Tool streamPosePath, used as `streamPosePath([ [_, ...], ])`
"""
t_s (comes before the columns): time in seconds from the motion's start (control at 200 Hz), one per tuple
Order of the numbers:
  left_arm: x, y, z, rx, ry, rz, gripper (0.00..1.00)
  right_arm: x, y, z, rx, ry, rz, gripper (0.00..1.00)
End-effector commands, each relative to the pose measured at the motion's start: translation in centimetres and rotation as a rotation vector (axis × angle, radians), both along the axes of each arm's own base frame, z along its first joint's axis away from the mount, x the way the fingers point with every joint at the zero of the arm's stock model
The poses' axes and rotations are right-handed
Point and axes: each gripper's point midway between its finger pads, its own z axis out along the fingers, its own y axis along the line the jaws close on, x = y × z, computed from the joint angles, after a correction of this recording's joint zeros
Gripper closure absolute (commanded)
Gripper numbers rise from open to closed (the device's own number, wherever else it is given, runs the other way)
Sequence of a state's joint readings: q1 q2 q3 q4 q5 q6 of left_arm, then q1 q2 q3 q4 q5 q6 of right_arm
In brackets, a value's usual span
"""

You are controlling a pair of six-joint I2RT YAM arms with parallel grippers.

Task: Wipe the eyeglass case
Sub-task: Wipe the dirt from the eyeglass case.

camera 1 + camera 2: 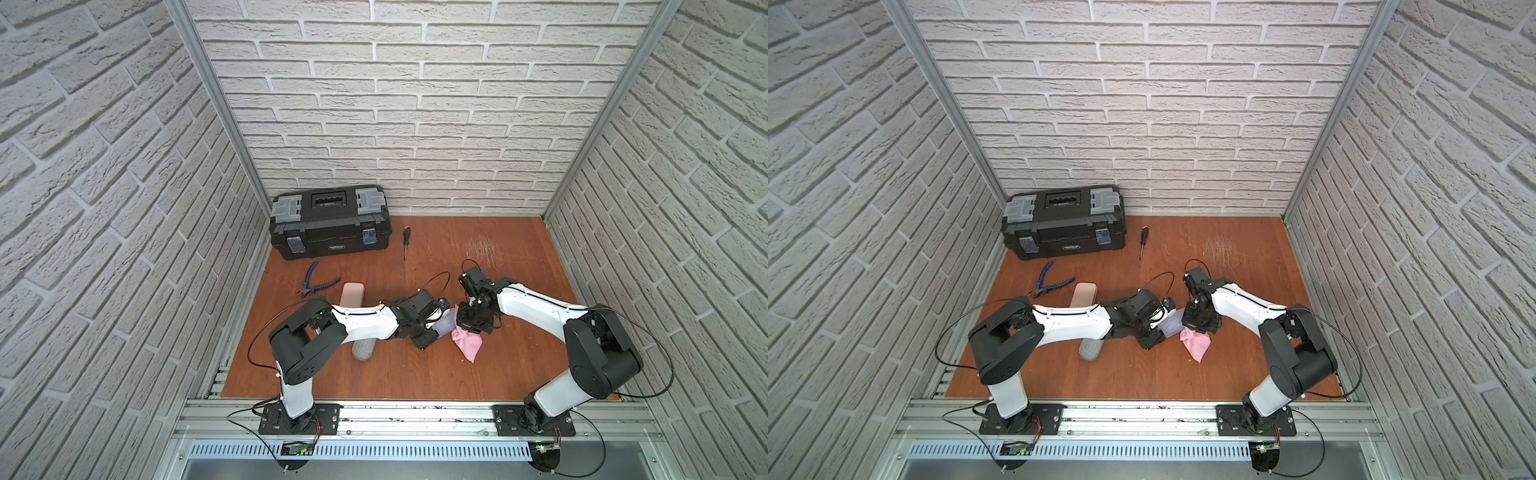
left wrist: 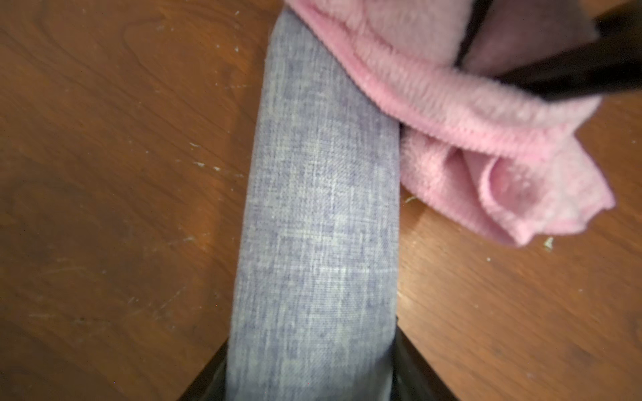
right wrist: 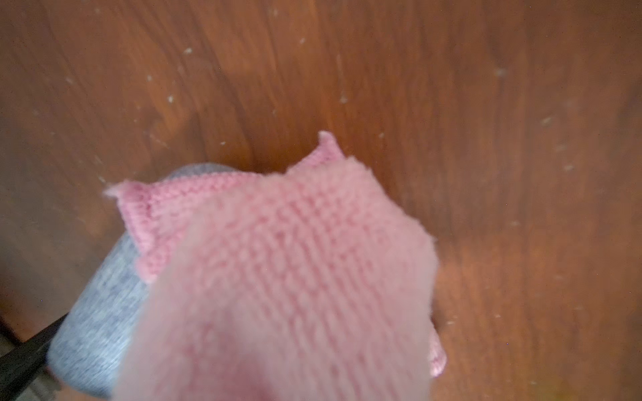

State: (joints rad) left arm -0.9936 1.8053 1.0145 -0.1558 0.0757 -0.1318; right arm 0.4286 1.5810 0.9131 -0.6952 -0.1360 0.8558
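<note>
I should next move my left gripper gently a little toward the pink cloth (image 2: pixel 451 145) and let go of the case's held end (image 2: pixel 311 361) on the tabletop, because the wood is close below the gripper.
The eyeglass case (image 2: pixel 319 208) is long and covered in blue-grey woven fabric. It lies near the table's middle in both top views (image 1: pixel 444 326) (image 1: pixel 1170 325). My left gripper (image 2: pixel 311 368) is shut on one end of it, a black finger on each side. A pink cloth (image 2: pixel 451 145) is draped over the case's far end and spills onto the wood beside it (image 1: pixel 467 345). My right gripper (image 1: pixel 467 326) is shut on the pink cloth from above. In the right wrist view the cloth (image 3: pixel 278 277) hides the jaws, and the case (image 3: pixel 93 330) shows under it.
A black toolbox (image 1: pixel 330 220) stands at the back left, with a screwdriver (image 1: pixel 406 241) to its right. Blue-handled pliers (image 1: pixel 316 282) and a pale pink case (image 1: pixel 352 296) lie left of centre. A grey case (image 1: pixel 364 350) lies under the left arm.
</note>
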Motion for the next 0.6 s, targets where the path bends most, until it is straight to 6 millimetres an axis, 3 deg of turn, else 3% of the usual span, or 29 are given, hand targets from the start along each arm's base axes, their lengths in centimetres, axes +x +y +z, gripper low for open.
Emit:
streamPosePath([
  [0.0, -1.7, -0.9, -0.7, -0.019, 0.054, -0.076, 0.85, 0.2, 7.8, 1.8, 0.336, -0.017, 0.058, 0.98],
  [0.23, -1.7, -1.0, -0.9, -0.015, 0.057, -0.078, 0.86, 0.0, 11.1, 3.6, 0.499, 0.0, 0.072, 0.98],
  [0.36, -1.8, -0.9, -1.0, -0.015, 0.056, -0.078, 0.86, 0.2, 11.8, 6.1, 0.601, -0.026, 0.108, 0.98],
  [0.475, -1.8, -0.6, -1.2, -0.013, 0.053, -0.071, 0.86, 0.8, 9.4, 8.4, 0.617, -0.088, 0.097, 0.98],
  [0.595, -1.7, -0.6, -1.2, -0.014, 0.052, -0.068, 0.86, 1.3, 3.9, 7.9, 0.495, -0.104, 0.026, 0.98],
])
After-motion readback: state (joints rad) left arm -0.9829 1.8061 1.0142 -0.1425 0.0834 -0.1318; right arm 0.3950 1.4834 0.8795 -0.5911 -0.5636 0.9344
